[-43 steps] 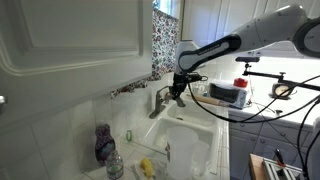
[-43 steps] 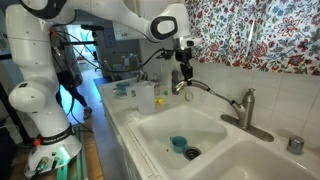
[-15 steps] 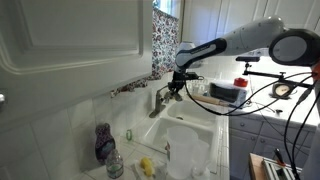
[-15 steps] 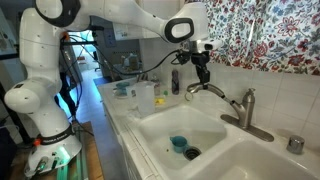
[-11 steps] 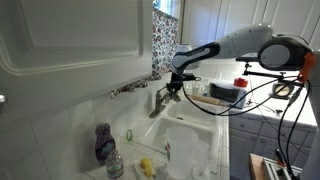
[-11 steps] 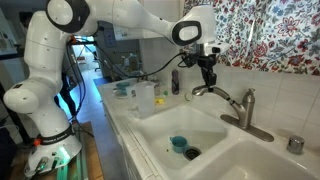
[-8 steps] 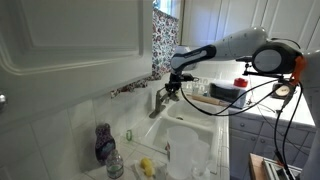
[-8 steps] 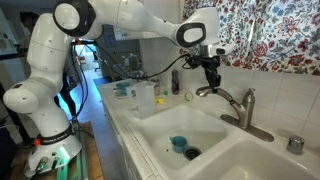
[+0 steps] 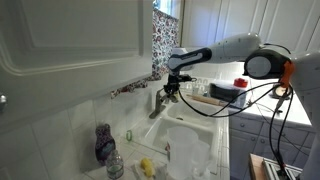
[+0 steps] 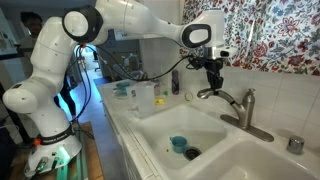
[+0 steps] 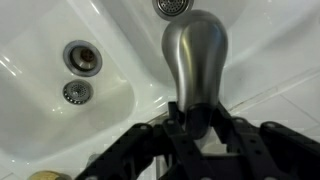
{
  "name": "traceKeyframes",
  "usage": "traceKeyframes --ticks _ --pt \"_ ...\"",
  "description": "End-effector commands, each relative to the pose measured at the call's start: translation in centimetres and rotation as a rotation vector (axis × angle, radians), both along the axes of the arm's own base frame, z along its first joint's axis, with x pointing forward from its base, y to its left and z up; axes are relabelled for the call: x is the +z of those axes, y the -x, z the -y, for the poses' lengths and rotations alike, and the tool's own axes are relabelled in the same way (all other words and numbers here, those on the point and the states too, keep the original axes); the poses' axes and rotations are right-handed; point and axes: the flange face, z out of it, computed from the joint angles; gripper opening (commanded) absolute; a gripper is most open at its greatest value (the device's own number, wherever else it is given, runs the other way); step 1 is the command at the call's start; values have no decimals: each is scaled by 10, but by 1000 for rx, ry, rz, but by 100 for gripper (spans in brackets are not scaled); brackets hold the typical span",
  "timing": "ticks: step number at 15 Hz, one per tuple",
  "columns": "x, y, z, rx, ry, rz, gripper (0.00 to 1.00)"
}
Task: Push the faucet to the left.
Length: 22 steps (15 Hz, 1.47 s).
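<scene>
I need to keep my gripper where it is next and open both fingertips to let go of the spout point(image 10: 214, 93) point(image 11: 197, 95). It sits between them and already reaches over the basin.
The faucet point(image 10: 245, 107) is a brushed grey-metal tap on the rim behind the white sink, and its spout reaches out over the basin. It also shows in an exterior view point(image 9: 159, 99). In the wrist view the spout point(image 11: 195, 55) runs up the middle of the picture, with the aerator at the top. My gripper point(image 10: 212, 84) hangs over the spout's outer end. Its black fingers point(image 11: 195, 125) sit on either side of the spout and press against it. From the side the gripper point(image 9: 172, 91) shows at the spout.
The white double sink point(image 10: 160, 118) has a blue object point(image 10: 178, 143) by its drain. The drains point(image 11: 81, 57) show below the spout. A purple bottle point(image 9: 103, 142) and a yellow sponge point(image 9: 147, 166) sit at the near end. A white container point(image 10: 145, 95) stands on the counter. A flowered curtain point(image 10: 270, 35) hangs behind.
My gripper has carried the spout's end sideways along the back wall, toward the tap's base. The spout has swung with it. The arm has stretched further across the sink.
</scene>
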Motion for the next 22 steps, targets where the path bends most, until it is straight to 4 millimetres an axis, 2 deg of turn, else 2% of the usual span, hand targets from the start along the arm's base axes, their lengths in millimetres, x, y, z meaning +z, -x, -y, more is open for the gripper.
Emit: traceKeyframes --ticks 1,9,12,13,14,16,20,22 --pt "-5 -8 9 -4 -14 -12 13" --pt "-22 -10 13 -14 -46 -69 13" --pt "-20 -13 12 -24 -59 -67 13" --pt "-18 -14 12 -27 -71 -58 24" --pt "-16 -16 12 -29 -80 -49 62" --pt "-12 -17 13 -39 -93 -37 66" --pt "-2 -14 21 -60 -78 -21 94" --pt "11 -4 16 -100 -44 -65 100"
